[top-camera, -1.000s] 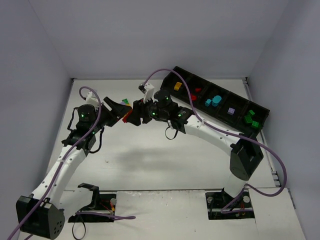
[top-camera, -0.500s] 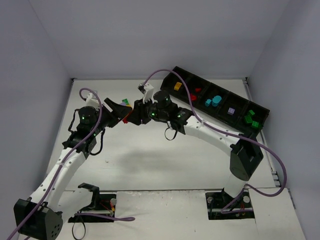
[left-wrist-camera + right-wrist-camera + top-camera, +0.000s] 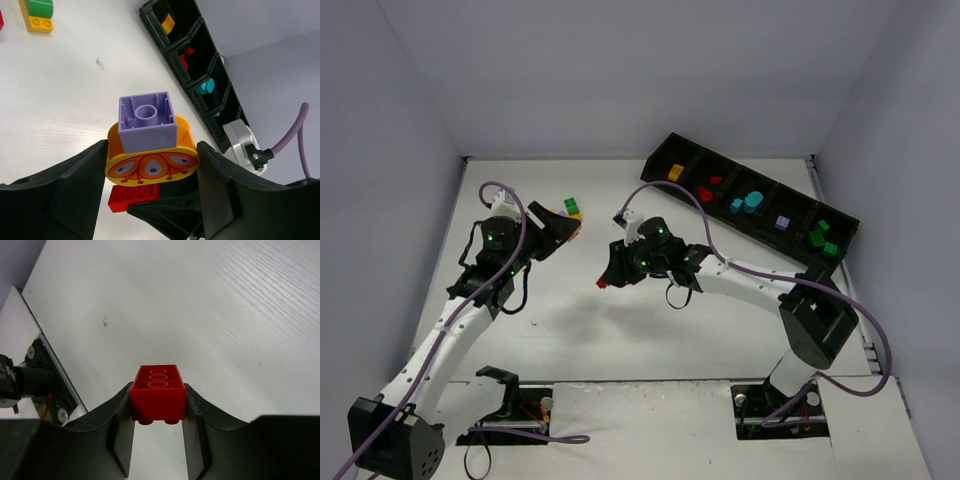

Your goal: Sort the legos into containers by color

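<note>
Next, my right gripper goes outward and to the right in the top view, over the section with red pieces, and releases its red brick, matching in color.
My left gripper (image 3: 566,229) is shut on a yellow-orange piece with a purple brick (image 3: 147,122) stuck on it, held above the table's left part. My right gripper (image 3: 606,280) is shut on a red brick (image 3: 158,391) near the table's middle; that brick also shows in the left wrist view (image 3: 133,196) and in the top view (image 3: 602,284). A green-and-yellow stack (image 3: 572,207) lies on the table behind the left gripper, also seen in the left wrist view (image 3: 39,12). The black tray (image 3: 795,196) of five compartments runs along the back right, holding yellow, red, teal, purple and green bricks.
White walls close the table at back, left and right. A small part of a red piece shows at the left wrist view's top left edge (image 3: 1,21). The arm bases and cables sit at the near edge.
The two grippers, together over one stack, have come apart. My right gripper moved toward the near middle with the red brick. My left gripper kept the yellow and purple piece.
</note>
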You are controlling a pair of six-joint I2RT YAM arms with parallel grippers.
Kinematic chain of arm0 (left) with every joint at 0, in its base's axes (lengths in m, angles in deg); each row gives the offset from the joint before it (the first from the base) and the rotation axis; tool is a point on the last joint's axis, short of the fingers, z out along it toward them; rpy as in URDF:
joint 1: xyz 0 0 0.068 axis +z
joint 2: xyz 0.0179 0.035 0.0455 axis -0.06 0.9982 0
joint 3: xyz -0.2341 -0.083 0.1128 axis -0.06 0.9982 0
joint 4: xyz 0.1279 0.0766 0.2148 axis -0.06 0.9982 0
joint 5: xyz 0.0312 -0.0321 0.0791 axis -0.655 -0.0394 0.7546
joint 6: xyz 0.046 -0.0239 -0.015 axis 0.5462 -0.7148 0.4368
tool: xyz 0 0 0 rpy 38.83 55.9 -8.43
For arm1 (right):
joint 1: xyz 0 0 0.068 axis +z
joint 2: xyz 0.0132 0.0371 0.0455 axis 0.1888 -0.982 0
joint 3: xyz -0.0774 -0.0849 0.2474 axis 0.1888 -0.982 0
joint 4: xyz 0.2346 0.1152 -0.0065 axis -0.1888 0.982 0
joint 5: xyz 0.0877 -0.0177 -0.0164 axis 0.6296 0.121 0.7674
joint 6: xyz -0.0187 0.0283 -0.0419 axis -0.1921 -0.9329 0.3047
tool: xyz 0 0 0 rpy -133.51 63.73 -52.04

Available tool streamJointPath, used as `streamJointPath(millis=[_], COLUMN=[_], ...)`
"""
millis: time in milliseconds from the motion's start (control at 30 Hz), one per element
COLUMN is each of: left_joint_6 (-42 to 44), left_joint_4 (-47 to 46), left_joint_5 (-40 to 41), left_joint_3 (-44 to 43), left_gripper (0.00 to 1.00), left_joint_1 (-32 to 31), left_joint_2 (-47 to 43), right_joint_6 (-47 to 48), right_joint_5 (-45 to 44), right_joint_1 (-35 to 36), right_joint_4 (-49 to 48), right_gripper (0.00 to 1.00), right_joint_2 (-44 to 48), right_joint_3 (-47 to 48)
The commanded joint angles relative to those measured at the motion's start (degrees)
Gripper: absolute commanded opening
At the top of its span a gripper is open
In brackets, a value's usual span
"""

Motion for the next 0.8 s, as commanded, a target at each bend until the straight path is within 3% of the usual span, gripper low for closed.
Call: streamJointPath(millis=[0,200,400,767], left_joint_6=[1.55,10.41,23.24,40.05], left_joint_4=[-4.69,-0.57,4.18,9.02], left_joint_5=[0.61,-3.26,-10.28,-15.21], left_joint_3=[-2.14,-2.49,-1.52,-2.05], left_gripper=[0.0,0.0,0.0,0.0], left_joint_1=[0.15,0.24,0.24,0.06], left_joint_2=[0.37,-0.51,-3.76,-7.28], right_joint_6=[2.58,9.0,14.36,16.13], right_joint_5=[-2.4,-8.47,-14.1,-21.4], right_joint_1=[-2.08,-17.89,-29.23,-35.13], right_joint_4=[-0.82,3.4,4.46,4.64], right_gripper=[0.0,0.0,0.0,0.0], right_joint_2=[4.72,4.38,-4.65,-26.19], right_joint_3=[1.29,6.73,18.66,38.81])
